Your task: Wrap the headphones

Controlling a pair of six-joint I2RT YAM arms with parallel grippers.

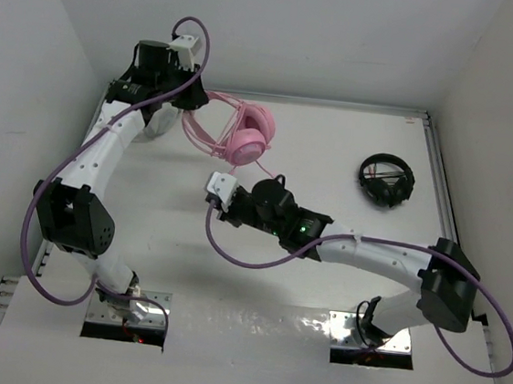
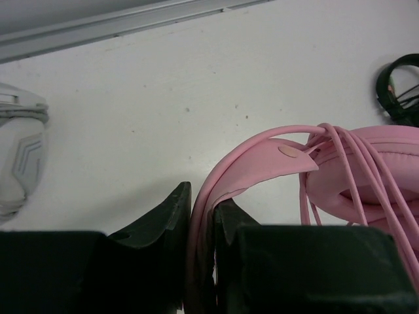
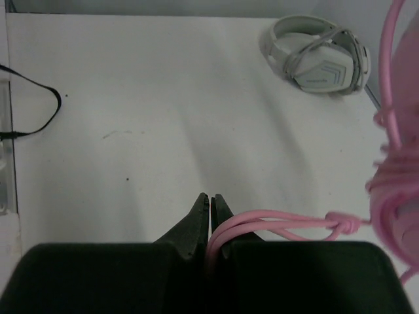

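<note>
I will lower my left gripper back and to the left in the top view and let go of the pink headphones' headband [image 2: 262, 163] there, because the tabletop in front of the grey-white headphones is bare.
The pink headphones [image 1: 249, 136] are held up over the back of the table, left of centre. My left gripper [image 2: 203, 193] is shut on their pink headband [image 2: 262, 163], which arcs up out of the jaws toward the earcups [image 2: 373, 170]. Several turns of the thin pink cable [image 2: 353, 163] run over the earcups. My right gripper [image 3: 210, 199] is just in front of the headphones and is shut on a doubled strand of the cable [image 3: 288, 226]. That strand leads right to a small knot [image 3: 340, 224] and on to the wound bundle [image 3: 393, 190].
Black headphones [image 1: 386, 180] lie at the back right. Grey-white headphones [image 3: 317, 55] lie at the back left, mostly under the left arm in the top view. A metal rail [image 1: 339, 104] edges the table's far side. A thin black strap [image 3: 33, 111] lies at the table edge.
</note>
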